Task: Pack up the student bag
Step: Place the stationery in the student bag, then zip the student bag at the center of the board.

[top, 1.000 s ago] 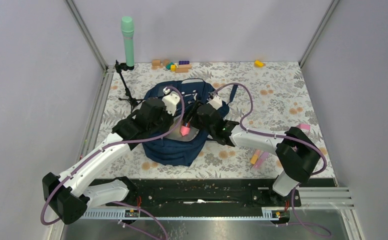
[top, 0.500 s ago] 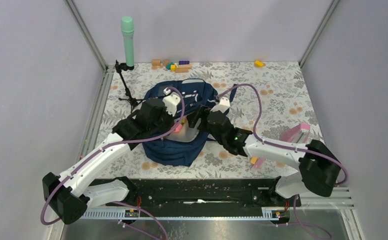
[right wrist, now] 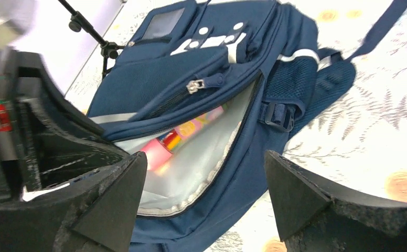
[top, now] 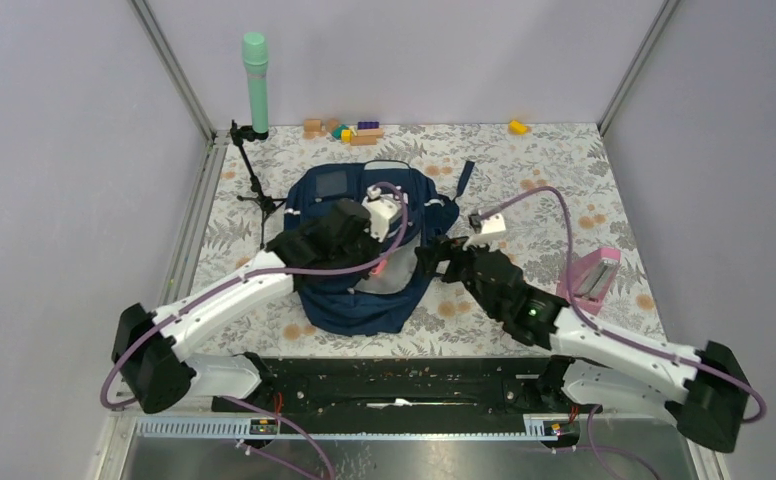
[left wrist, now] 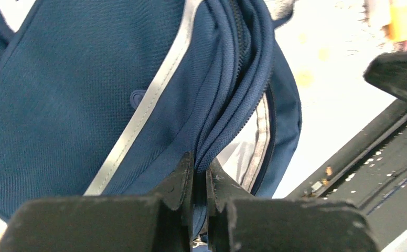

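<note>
My right gripper needs to turn back toward the near end of the opening next, then lower to the zipper pull, because the pink tube is inside the open bag [top: 336, 192].
The navy student bag [top: 336, 192] lies flat mid-table with its main zip open and pale lining showing. My left gripper [top: 392, 243] is shut on the bag's upper zip edge, holding the opening up; in the left wrist view [left wrist: 200, 164] the fingers pinch that blue fabric [left wrist: 86, 79]. A pink tube with a colourful label [right wrist: 185, 135] lies inside the bag [right wrist: 191, 73] on the lining. My right gripper [top: 432, 262] is open and empty just right of the opening; in the right wrist view [right wrist: 206, 163] its jaws stand wide apart.
A pink box [top: 590, 275] stands at the right. A tripod stand with a green cylinder [top: 255, 85] is at the back left. Wooden blocks [top: 349, 130] and a yellow block [top: 517, 127] lie along the back wall. A bag strap [top: 464, 178] trails to the back right.
My right gripper carried the pink tube into the bag, let it go and drew back to the right, open. My left gripper shifted right, still holding the zip edge.
</note>
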Motion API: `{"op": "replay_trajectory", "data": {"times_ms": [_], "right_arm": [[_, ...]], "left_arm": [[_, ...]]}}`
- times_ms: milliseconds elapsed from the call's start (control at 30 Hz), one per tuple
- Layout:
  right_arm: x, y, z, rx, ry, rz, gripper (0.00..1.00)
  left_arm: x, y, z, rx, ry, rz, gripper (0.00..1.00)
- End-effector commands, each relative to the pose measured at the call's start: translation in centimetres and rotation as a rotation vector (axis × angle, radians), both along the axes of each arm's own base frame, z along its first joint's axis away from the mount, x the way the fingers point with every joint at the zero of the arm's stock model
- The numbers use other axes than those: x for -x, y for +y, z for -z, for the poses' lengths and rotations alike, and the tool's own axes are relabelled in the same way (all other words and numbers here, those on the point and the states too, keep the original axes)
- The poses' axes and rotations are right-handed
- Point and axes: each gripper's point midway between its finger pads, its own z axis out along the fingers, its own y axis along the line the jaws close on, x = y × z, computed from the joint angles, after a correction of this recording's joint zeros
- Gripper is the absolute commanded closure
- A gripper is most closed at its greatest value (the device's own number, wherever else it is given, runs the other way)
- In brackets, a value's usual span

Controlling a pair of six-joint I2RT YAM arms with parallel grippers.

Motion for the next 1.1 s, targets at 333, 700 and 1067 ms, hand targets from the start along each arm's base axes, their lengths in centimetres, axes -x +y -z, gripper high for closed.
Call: {"op": "replay_trajectory", "data": {"times_ms": [333,700,1067], "right_arm": [[5.8,-2.3,1.1,0.034,-0.088,-0.239,0.19],[10.1,3.8,1.2,0.026,-0.036,-0.371,0.26],[11.3,9.6,4.2,0.103,0.123,-0.218,0.29]], "left_arm": [[2.7,-8.6,-5.2,0.288,0.062,0.166,0.01],[2.1,2.5,-6.0,0.292,-0.095,-0.069,0.01],[-0.8,7.6,-5.5,0.197,-0.202,-0.233,0.01]]}}
